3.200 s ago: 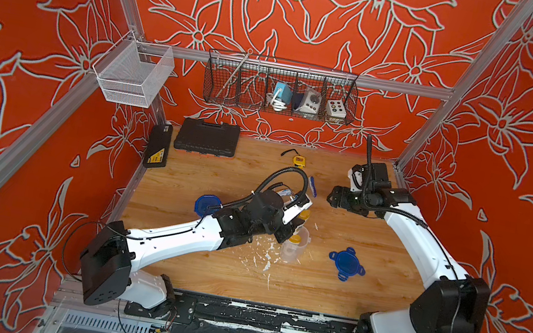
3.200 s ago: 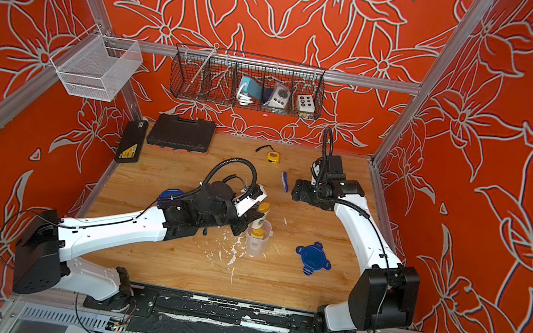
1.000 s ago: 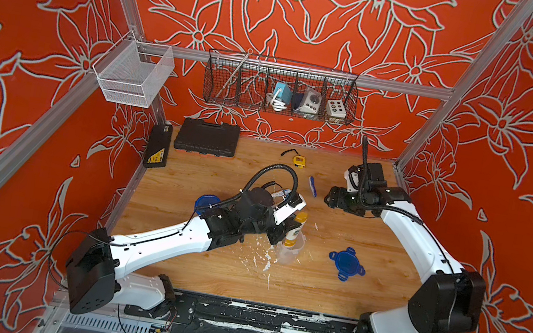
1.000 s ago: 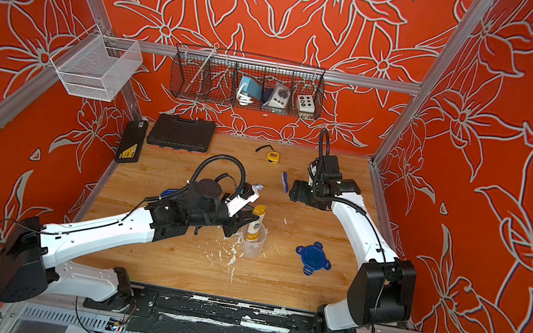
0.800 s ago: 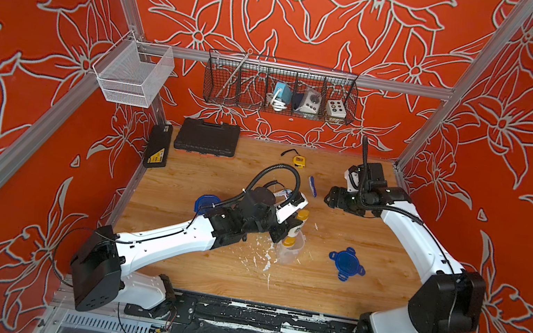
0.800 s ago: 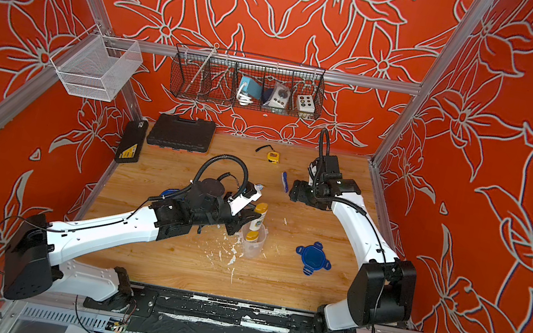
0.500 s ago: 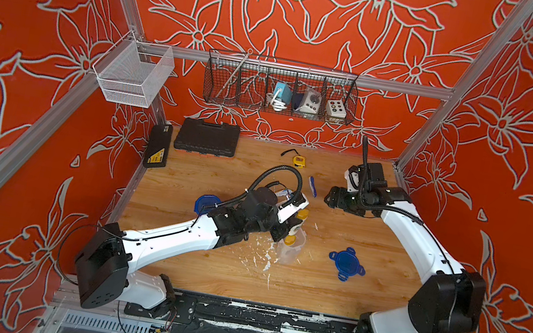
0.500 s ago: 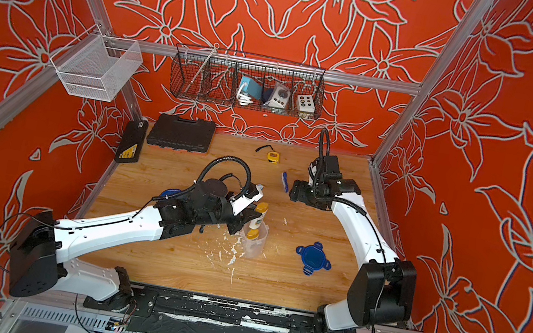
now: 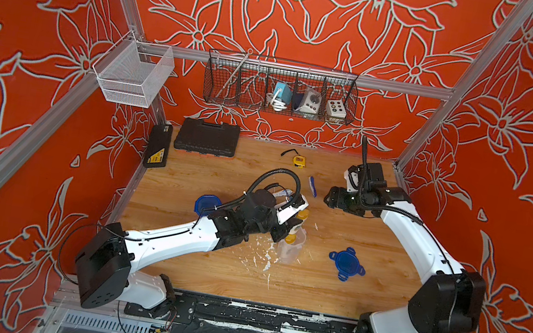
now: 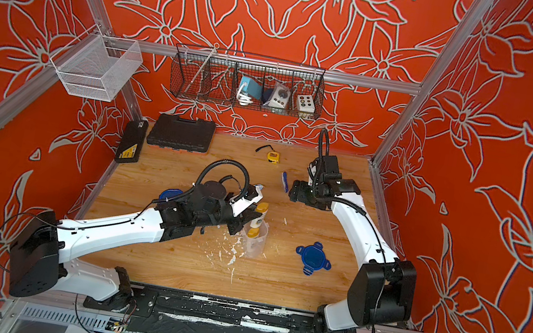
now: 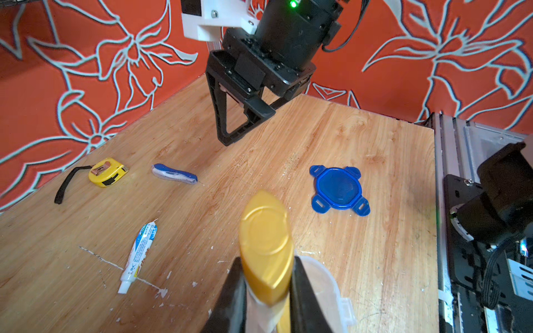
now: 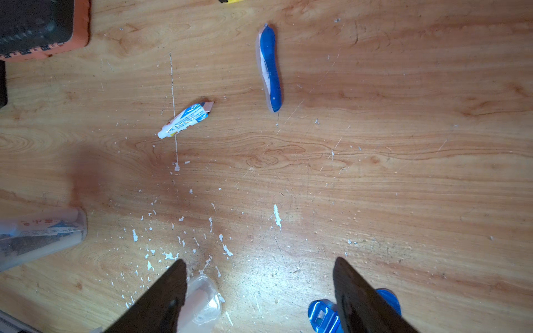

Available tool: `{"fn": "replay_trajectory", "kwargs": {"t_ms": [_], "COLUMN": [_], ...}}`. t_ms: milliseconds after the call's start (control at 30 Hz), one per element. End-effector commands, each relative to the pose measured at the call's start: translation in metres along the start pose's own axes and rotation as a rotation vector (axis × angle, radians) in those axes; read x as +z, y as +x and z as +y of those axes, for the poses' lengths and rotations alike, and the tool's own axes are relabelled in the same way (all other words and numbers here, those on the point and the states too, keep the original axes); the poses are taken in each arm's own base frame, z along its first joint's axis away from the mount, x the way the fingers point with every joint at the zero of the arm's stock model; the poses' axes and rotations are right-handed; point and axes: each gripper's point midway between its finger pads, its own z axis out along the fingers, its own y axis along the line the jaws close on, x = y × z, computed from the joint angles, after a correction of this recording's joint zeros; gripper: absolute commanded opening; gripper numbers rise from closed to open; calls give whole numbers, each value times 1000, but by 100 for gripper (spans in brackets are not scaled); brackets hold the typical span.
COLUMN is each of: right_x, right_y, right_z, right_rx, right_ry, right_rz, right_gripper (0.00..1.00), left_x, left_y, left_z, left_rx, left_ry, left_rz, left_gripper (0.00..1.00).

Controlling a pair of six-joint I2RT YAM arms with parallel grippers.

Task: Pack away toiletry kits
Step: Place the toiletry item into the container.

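Note:
The bottle's lower end only reaches the cup's rim, so the bottle goes back and down with my left gripper over the clear cup's opening (image 9: 297, 237) (image 11: 317, 283) next, for release inside.
My left gripper (image 9: 292, 224) (image 11: 266, 276) is shut on a white yellow-capped bottle (image 9: 301, 216) (image 10: 260, 215) (image 11: 265, 236), held tilted with its lower end at the rim of an upright clear cup (image 9: 291, 252) (image 10: 256, 244) (image 11: 323, 276). The bottle's lower (image 9: 289, 240) end is yellow too. My right gripper (image 9: 326, 199) (image 12: 259, 263) hangs open over bare wood, nothing between its fingers. Beside it lie a blue toothbrush (image 9: 312, 186) (image 12: 269, 69) and a toothpaste tube (image 11: 138, 256) (image 12: 186, 119). One blue lid (image 9: 346, 263) (image 11: 337, 188) lies to the cup's right. A second lid (image 9: 204, 202) shows partly behind the left arm.
A yellow tape measure (image 9: 299, 160) and two black cases (image 9: 207, 136) sit along the back wall. White flecks (image 9: 261, 254) dot the wood near the cup. A blurred clear cylinder (image 12: 43, 233) with printed items inside shows at the edge of the right wrist view.
The left arm's rear links have shifted a little, while the held bottle stays almost in place over the cup. The right arm has not moved.

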Motion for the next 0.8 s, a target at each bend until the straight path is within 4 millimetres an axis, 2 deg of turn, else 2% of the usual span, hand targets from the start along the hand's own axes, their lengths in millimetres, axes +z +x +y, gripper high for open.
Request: {"fn": "replay_trajectory", "kwargs": {"t_ms": [0, 267, 467, 767], "right_x": [-6, -6, -5, -5], "right_y": [-3, -5, -6, -6], "right_z": [5, 6, 9, 10], "right_rx": [-5, -8, -13, -17], "right_ry": [-4, -4, -11, -12], "right_rz": [-10, -9, -8, -7], "right_gripper": [81, 80, 80, 80], "left_x": [2, -4, -13, -17], "left_y": [4, -13, -25, -27], "left_z": [2, -21, -25, -31], "left_rx": [12, -65, -72, -98], "left_ry": [-2, 134, 155, 194], "left_rz": [-1, -37, -61, -65], "left_gripper": [0, 0, 0, 0]}}
